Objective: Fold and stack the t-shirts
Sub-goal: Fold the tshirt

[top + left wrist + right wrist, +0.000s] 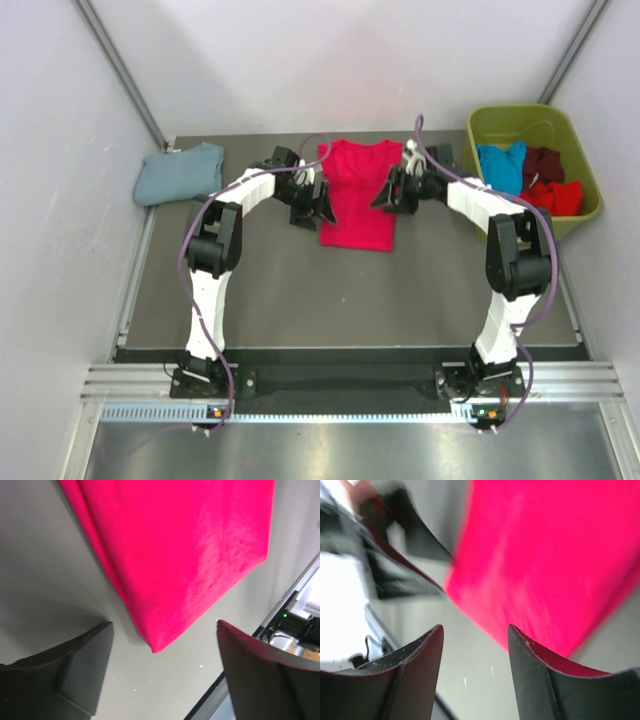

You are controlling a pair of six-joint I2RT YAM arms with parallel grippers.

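The crimson-red t-shirt's near corner on the bin's side (391, 248) (565, 653) is below and back of my right gripper, so my right gripper will move back and down onto it next.
A crimson-red t-shirt (358, 195) lies partly folded into a narrow strip at the table's far middle. My left gripper (322, 208) hangs open beside its left edge, and the shirt's near corner (155, 645) shows between the wide-apart fingers, untouched. On the other side my right gripper (384, 196) is open at the right edge, with the red cloth (545, 555) just beyond its fingertips and bare table between them. A folded blue-grey t-shirt (180, 173) rests at the far left corner. Bright blue (500, 165), maroon (543, 163) and red (557, 196) t-shirts lie bunched in the bin.
An olive-green plastic bin (580, 150) stands at the far right, on the dark table mat (340, 300). White walls close in on left, back and right. The table's metal front rail (350, 385) runs along the near edge by the arm bases.
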